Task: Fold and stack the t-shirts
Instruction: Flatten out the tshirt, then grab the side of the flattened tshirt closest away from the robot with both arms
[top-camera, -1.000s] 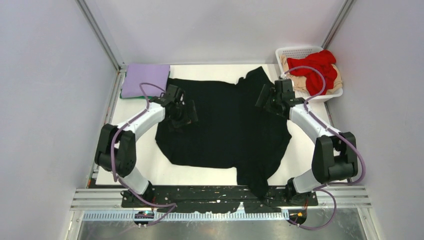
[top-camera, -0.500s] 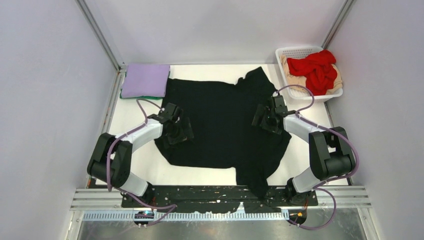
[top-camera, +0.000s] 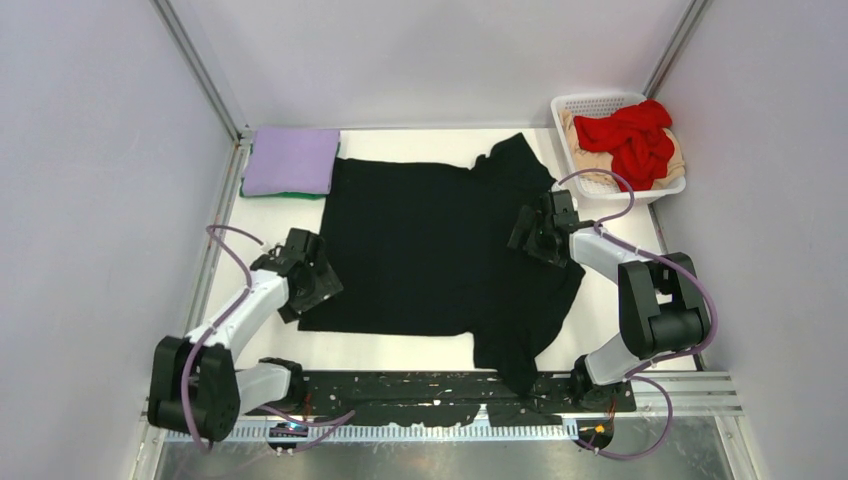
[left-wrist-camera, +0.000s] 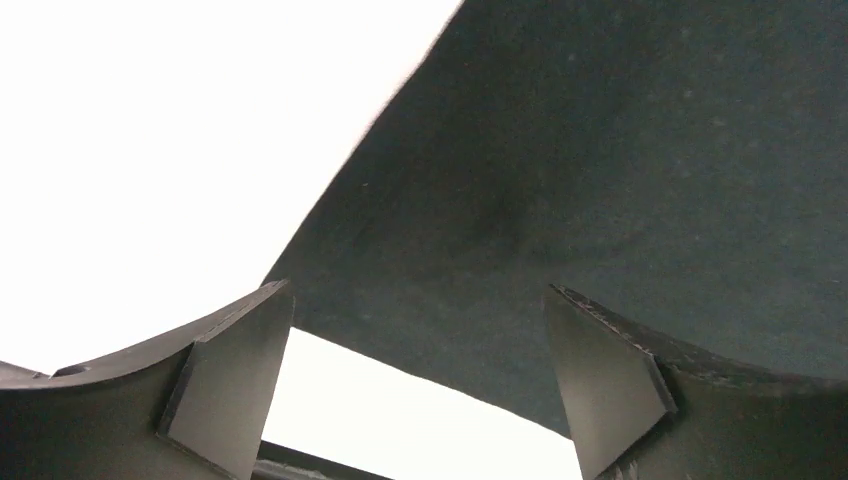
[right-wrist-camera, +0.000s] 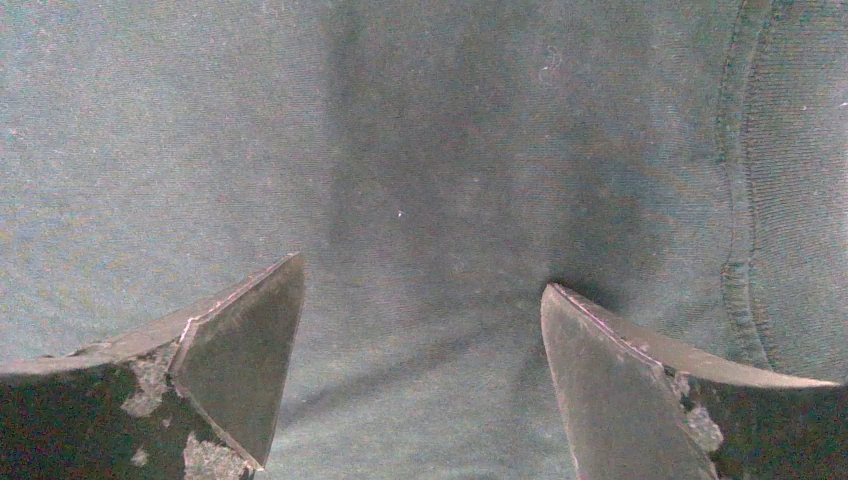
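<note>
The black corner is by one finger, so my left gripper will next go down and pull back onto the t-shirt's near corner (top-camera: 303, 327).
The black t-shirt (top-camera: 440, 240) lies spread flat in the middle of the table; part of it hangs over the near edge. My left gripper (top-camera: 318, 292) is open and empty at the shirt's near-left corner; the left wrist view shows that black corner (left-wrist-camera: 600, 200) over the white table, between the open fingers. My right gripper (top-camera: 528, 232) is open and empty, low over the shirt's right side; the right wrist view shows only black fabric (right-wrist-camera: 420, 180) with a seam at the right. The lavender shirt (top-camera: 292, 160) lies folded on the green shirt (top-camera: 265, 194) at the back left.
A white lattice basket (top-camera: 600, 104) at the back right holds the crumpled red shirt (top-camera: 632, 138) on the beige shirt (top-camera: 590, 160). Metal frame posts stand at both back corners. Bare white table (top-camera: 250, 240) shows left of the black shirt.
My left gripper drew back toward the near left, from on the shirt to its near-left corner, and that corner now lies flat and squared. My right gripper moved a little nearer, then held still.
</note>
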